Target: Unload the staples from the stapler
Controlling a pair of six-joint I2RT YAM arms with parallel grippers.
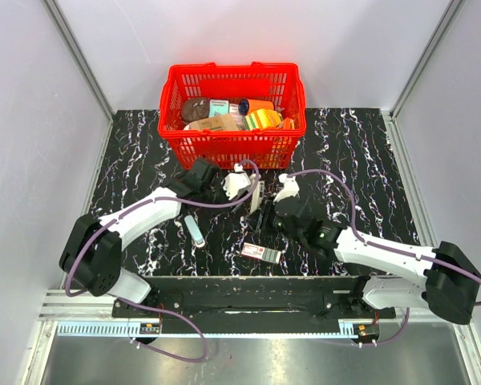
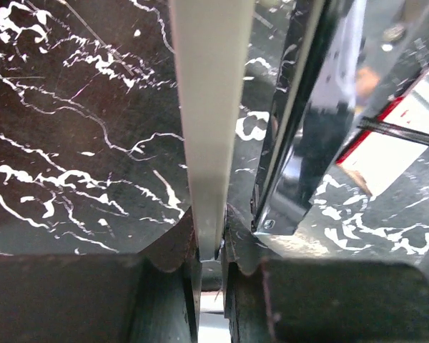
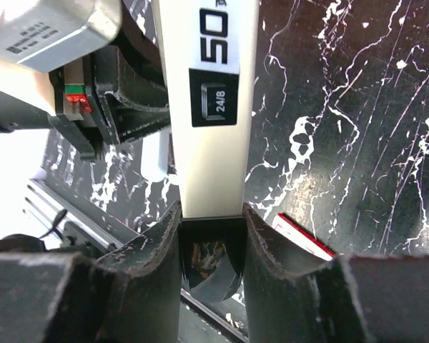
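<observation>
I will next lower my right gripper toward the right in the top view to let go of the white bar, as the marble table below that side is bare.
The small light-blue stapler (image 1: 195,231) lies flat on the black marble table, left of centre, with no gripper on it. A pale-blue end of it shows in the right wrist view (image 3: 154,153). My left gripper (image 2: 211,250) is shut on the thin edge of a white bar (image 2: 211,107), with a shiny black part (image 2: 307,143) beside it. My right gripper (image 3: 211,229) is shut across a white bar marked "50 24/8" (image 3: 211,143), which has a black end between the fingers. In the top view both grippers, left (image 1: 239,186) and right (image 1: 274,207), meet at this white-and-black piece (image 1: 255,196).
A red basket (image 1: 232,138) full of groceries stands at the back, just behind the grippers. A small flat white-and-red box (image 1: 261,253) lies near the front edge and also shows in the right wrist view (image 3: 304,239). Grey walls enclose the table on both sides.
</observation>
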